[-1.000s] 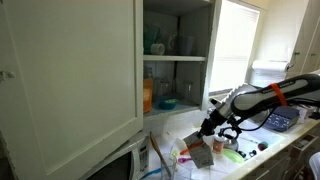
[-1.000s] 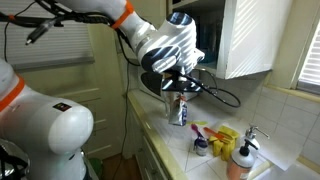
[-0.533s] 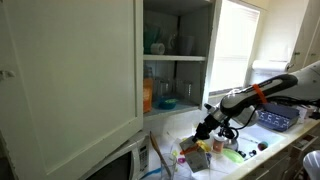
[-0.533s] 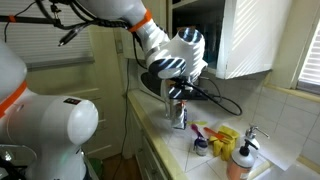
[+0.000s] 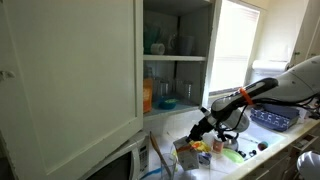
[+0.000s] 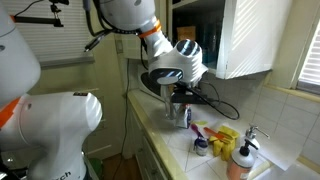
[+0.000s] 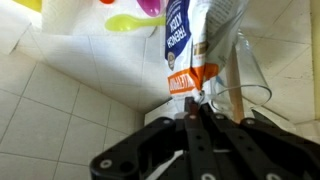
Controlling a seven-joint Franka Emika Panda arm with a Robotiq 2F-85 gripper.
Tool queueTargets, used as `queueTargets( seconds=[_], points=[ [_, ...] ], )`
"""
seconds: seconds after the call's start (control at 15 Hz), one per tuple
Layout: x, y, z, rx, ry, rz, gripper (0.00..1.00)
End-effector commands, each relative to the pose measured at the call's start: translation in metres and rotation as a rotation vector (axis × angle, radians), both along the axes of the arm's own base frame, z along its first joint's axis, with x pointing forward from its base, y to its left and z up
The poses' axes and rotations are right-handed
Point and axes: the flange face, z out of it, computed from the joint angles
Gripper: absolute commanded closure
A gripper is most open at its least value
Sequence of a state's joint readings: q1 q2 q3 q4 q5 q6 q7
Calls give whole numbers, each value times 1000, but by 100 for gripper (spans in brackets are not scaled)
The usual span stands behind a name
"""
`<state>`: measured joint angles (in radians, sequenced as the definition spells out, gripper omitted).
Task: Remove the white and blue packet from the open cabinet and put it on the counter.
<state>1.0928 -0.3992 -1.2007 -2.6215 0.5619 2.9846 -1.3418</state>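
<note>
I should next lower my gripper a little until the bottom of the upright packet rests on the counter outside the open cabinet (image 6: 186, 129), which is close below, and let go of the packet.
The white and blue packet (image 7: 188, 40) with its orange-red patch hangs from my gripper (image 7: 192, 108), whose jaws are closed on its edge. In both exterior views the gripper (image 5: 199, 131) (image 6: 178, 96) is low over the counter (image 5: 262, 162) (image 6: 172, 142), outside the open cabinet (image 5: 176, 58). The packet (image 5: 187, 151) (image 6: 180, 113) stands upright below it, its bottom at or just above the counter. The cabinet's large white door (image 5: 70, 70) stands open.
An orange box (image 5: 148, 96) and glass jars (image 5: 156, 41) stay on the shelves. A white microwave (image 5: 124, 162) is under the door. Colourful small items (image 5: 228, 152) (image 6: 224, 140), a clear glass (image 7: 246, 70) and a soap bottle (image 6: 242, 160) crowd the counter.
The arm has swung lower and a little further from the cabinet, carrying the packet down toward the counter. The grip has not changed.
</note>
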Motion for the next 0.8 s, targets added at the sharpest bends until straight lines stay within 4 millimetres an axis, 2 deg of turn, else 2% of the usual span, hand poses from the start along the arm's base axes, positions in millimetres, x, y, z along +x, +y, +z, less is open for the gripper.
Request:
queueTargets(
  seconds=[0.0,0.27,0.33,0.47,0.73],
  points=[
    [8,-1,-11,-2,-75,-34,98],
    [14,2,-33,7,-67,-52,98],
    [15,4,-38,15,-60,-55,69],
    [20,5,-41,25,-65,-68,61],
    [21,7,-33,57,-38,-87,31]
  ],
)
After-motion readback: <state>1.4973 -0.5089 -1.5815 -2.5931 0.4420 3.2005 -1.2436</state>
